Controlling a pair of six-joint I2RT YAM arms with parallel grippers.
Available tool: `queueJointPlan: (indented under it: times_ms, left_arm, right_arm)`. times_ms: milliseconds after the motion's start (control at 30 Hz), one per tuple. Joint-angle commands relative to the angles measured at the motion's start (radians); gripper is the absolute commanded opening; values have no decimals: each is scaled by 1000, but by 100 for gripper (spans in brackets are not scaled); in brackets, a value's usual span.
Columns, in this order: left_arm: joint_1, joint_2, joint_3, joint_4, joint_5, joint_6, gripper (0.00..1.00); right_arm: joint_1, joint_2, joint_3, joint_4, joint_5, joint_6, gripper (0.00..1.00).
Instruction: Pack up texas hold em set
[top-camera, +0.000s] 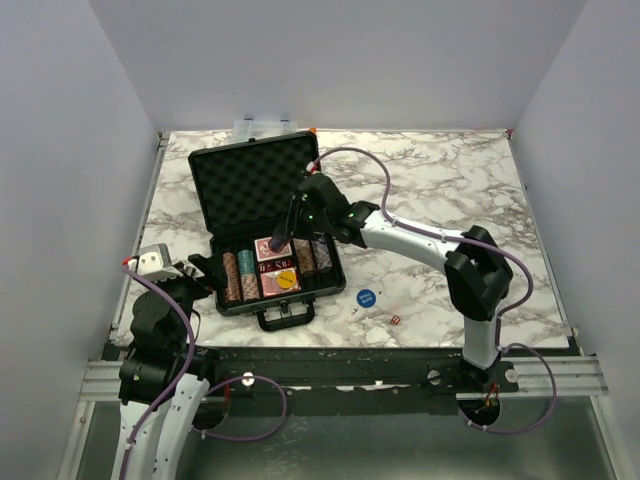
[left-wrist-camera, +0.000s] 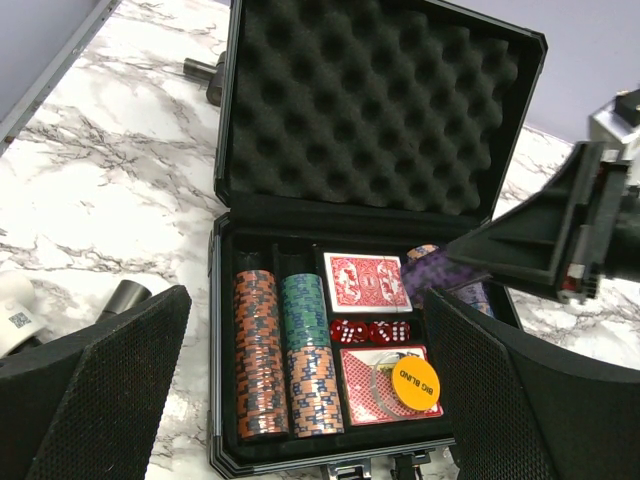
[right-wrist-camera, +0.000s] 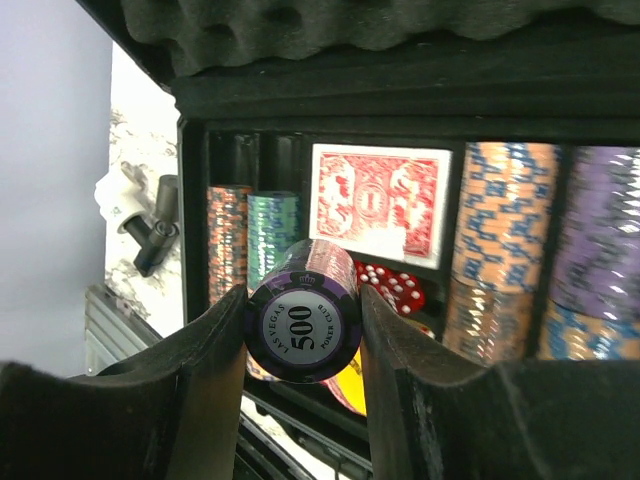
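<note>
I should next lower my right gripper and bring the purple chip stack (top-camera: 278, 241) back over the red dice between the decks, because the stack still hangs above the red-backed deck.
The black briefcase (top-camera: 250, 180) lies open, its foam lid standing at the back. Inside are orange and green chip stacks (left-wrist-camera: 258, 350), a red-backed deck (left-wrist-camera: 366, 280), red dice (left-wrist-camera: 370, 331) and a second deck under an orange "BIG BLIND" button (left-wrist-camera: 415, 383). My right gripper (top-camera: 279, 243) is shut on a purple 500 chip stack (right-wrist-camera: 303, 322) and holds it over the case's middle; it also shows in the left wrist view (left-wrist-camera: 560, 240). My left gripper (left-wrist-camera: 310, 400) is open and empty at the case's near left edge (top-camera: 200, 268). The blue button (top-camera: 365, 296) and tiny red dice (top-camera: 394, 319) lie on the table to the right of the case.
A clear plastic box (top-camera: 265, 127) stands behind the case lid. More orange (right-wrist-camera: 500, 250) and purple (right-wrist-camera: 600, 250) chip stacks fill the case's right slots. The case handle (top-camera: 285, 317) points to the table's near edge. White walls close in the marble table (top-camera: 450, 190).
</note>
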Motion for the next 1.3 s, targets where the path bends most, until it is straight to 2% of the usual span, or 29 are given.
queueJointPlan:
  times_ms: [0,433,1100,1267]
  left_arm:
    - [-5,8,-8,16,25,15,99]
    - [-6,11,-8,18,27,15,99]
    - [-5,15,-10,23,33,15,99]
    - [-6,15,-10,23,33,16,99]
  right_arm:
    - [25,75,82,131,-77,63,1]
    - [41,188,104,203,-126,118,1]
    - [46,194,-40,199,-72,158,1]
    - [45,176,-66,154,-34,161,5]
